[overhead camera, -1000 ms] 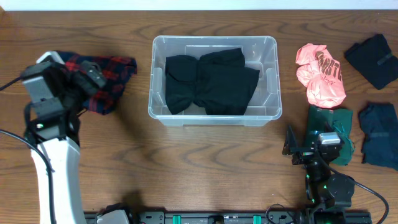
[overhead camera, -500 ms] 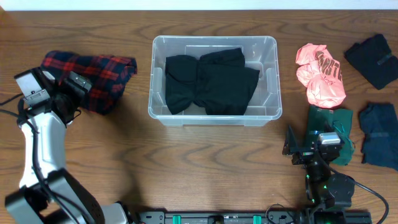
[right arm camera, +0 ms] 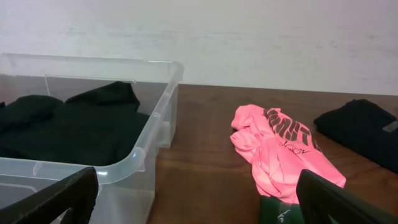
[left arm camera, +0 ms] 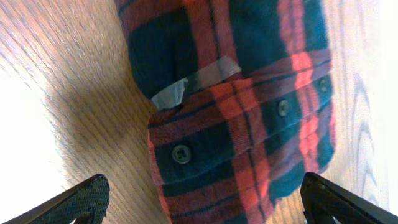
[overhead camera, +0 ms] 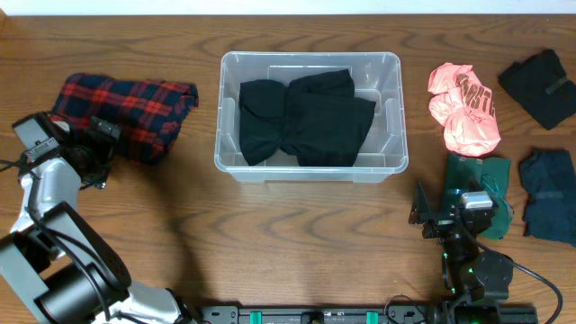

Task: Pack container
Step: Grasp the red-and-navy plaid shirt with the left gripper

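My left gripper moves down and eases outward onto the plaid shirt's buttoned near part next, since that cloth still lies below and ahead of the gripper's empty, wide-open fingers.
The clear container (overhead camera: 310,171) stands at mid-table with a black garment (overhead camera: 301,117) lying inside. A red-and-navy plaid shirt (overhead camera: 126,112) lies folded to its left. My left gripper (overhead camera: 99,151) sits at the shirt's near-left edge. In the left wrist view the plaid shirt (left arm camera: 249,112), with a strip of grey tape (left arm camera: 199,81), lies ahead of the open left gripper (left arm camera: 202,190), whose jaws are wide apart and hold nothing. My right gripper (overhead camera: 450,200) rests open near the front right. The right wrist view shows the container (right arm camera: 149,149) and the open right gripper (right arm camera: 196,193).
A crumpled pink shirt (overhead camera: 463,108) lies right of the container. A green garment (overhead camera: 490,184) lies under the right arm. A black garment (overhead camera: 538,85) and a dark blue one (overhead camera: 549,193) lie at the far right. Bare wood runs along the table's front.
My left arm has come down low at the plaid shirt's near-left edge, uncovering more of it. Its jaws stayed open. The right arm has not moved.
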Available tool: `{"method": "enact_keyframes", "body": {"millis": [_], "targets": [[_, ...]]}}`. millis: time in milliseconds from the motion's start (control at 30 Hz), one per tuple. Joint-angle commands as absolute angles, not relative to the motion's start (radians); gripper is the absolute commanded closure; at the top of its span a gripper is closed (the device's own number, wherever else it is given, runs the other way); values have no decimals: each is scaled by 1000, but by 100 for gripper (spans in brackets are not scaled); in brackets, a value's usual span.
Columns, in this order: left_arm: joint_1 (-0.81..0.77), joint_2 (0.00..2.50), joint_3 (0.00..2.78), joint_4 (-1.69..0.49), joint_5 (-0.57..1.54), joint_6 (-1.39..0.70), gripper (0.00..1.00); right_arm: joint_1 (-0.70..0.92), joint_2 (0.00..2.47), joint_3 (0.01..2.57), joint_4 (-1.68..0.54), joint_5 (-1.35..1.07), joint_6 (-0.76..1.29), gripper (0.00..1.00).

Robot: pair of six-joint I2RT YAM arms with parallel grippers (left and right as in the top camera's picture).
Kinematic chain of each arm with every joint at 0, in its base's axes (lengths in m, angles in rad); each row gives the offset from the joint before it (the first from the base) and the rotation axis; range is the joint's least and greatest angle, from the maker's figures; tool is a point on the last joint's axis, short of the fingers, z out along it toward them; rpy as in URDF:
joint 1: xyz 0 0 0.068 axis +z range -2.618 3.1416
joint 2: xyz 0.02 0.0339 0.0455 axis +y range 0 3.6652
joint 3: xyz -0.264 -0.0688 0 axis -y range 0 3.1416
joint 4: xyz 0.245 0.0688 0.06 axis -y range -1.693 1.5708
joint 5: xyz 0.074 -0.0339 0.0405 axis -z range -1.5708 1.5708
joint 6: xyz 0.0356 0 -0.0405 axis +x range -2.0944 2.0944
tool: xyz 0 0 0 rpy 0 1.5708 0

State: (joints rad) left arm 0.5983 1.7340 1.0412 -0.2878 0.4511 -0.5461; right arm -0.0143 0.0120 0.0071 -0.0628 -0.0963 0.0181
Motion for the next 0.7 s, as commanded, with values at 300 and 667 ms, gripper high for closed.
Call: {"method": "enact_keyframes", "body": {"millis": [300, 667], "targets": [[598, 1853, 1062, -236, 513, -563, 2, -8, 7, 6, -67, -94, 29, 1], [597, 1959, 1063, -60, 570, -610, 2, -8, 7, 6, -67, -94, 28, 1]]}}
